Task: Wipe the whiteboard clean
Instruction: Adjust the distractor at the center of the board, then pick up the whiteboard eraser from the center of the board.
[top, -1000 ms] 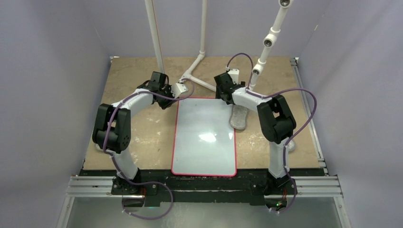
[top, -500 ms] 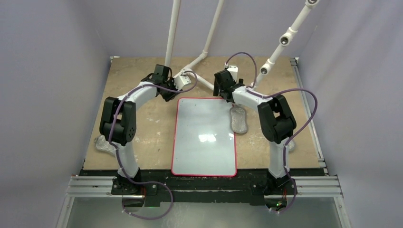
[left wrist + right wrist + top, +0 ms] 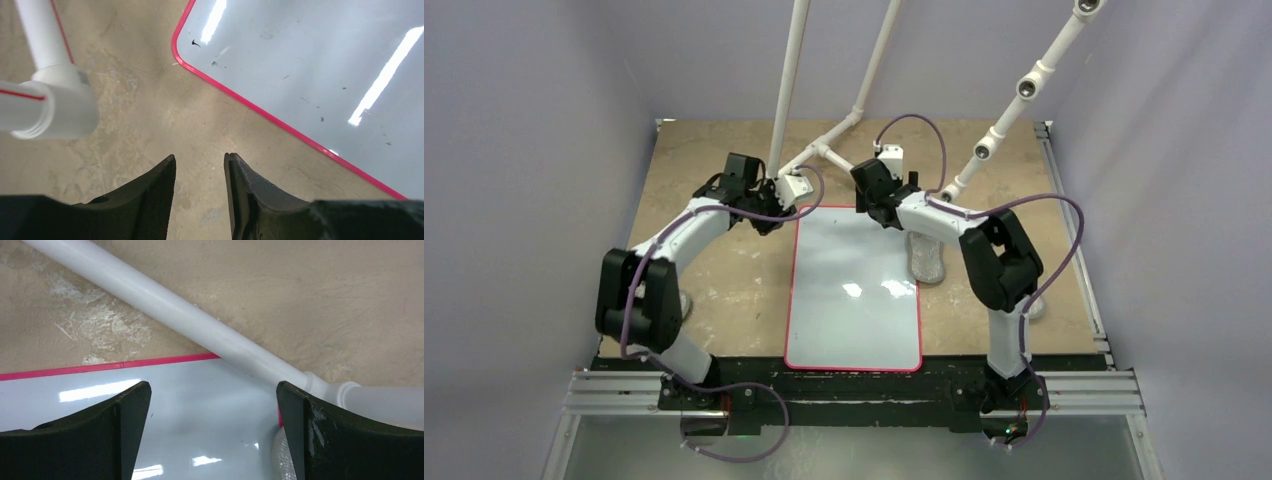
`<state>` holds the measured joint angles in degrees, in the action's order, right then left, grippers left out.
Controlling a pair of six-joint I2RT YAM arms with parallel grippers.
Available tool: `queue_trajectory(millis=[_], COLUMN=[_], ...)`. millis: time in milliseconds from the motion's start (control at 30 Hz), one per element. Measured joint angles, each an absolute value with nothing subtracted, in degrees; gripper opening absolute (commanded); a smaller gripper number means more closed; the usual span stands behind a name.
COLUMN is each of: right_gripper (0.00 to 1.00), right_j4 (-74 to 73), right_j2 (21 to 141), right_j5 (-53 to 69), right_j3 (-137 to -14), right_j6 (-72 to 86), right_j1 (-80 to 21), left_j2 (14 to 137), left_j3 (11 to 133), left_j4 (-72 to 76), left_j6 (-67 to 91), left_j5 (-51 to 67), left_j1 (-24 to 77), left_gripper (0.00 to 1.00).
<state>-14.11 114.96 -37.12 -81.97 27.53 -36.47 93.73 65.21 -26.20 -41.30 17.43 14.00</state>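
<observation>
The grey wrinkly pad lies nearer my base. My open right gripper comes back and down onto the pad's board-side edge next.
The whiteboard [image 3: 854, 300], glossy white with a thin red border, lies flat in the middle of the table. It looks wiped, with only small black specks near its far-left corner [image 3: 310, 60]. My left gripper [image 3: 767, 216] hovers over bare table just left of that corner, open with a narrow gap [image 3: 200, 160] and nothing between the jaws. My right gripper [image 3: 880, 212] hangs over the board's far edge, open wide [image 3: 212, 387] and empty, with the board's surface [image 3: 200, 410] below it.
A grey wrinkly pad [image 3: 926, 255] lies against the board's right edge, and its tip [image 3: 280, 455] shows by the right finger. White PVC pipes [image 3: 824, 150] cross the far table close to both grippers [image 3: 50, 105] [image 3: 200, 325]. Purple walls enclose the table.
The right gripper moved left along the board's far edge. The left arm's elbow swung left and its jaws opened a little. The white pipes shifted in view.
</observation>
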Motion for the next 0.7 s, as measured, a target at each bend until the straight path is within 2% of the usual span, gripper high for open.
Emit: queue_trajectory(millis=[267,433,600,700], right_gripper=[0.99,0.96,0.86,0.70], right_j4=[-18.55,-19.99,-22.96,-23.14], right_j2=[102.54,98.80,98.61,97.86], right_j5=[-40.05,-40.38,-40.05,-39.72], right_j3=[-77.03,-65.82,-56.23,-55.35], right_j6=[33.21,38.17,43.55,45.36], right_j1=[-39.07,-40.99,-42.33,-42.33], left_j2=[80.38,78.11,74.72,74.02], left_j3=[58.22,55.05,54.19,54.08], left_j4=[-29.54,-33.28,-35.35,-35.73], left_j6=[-41.17,-41.10,-41.01,-40.91], left_j5=[21.08,21.91,22.72,23.00], left_j1=[14.00,14.00,14.00,14.00], left_gripper=[0.41,0.42,0.41,0.41])
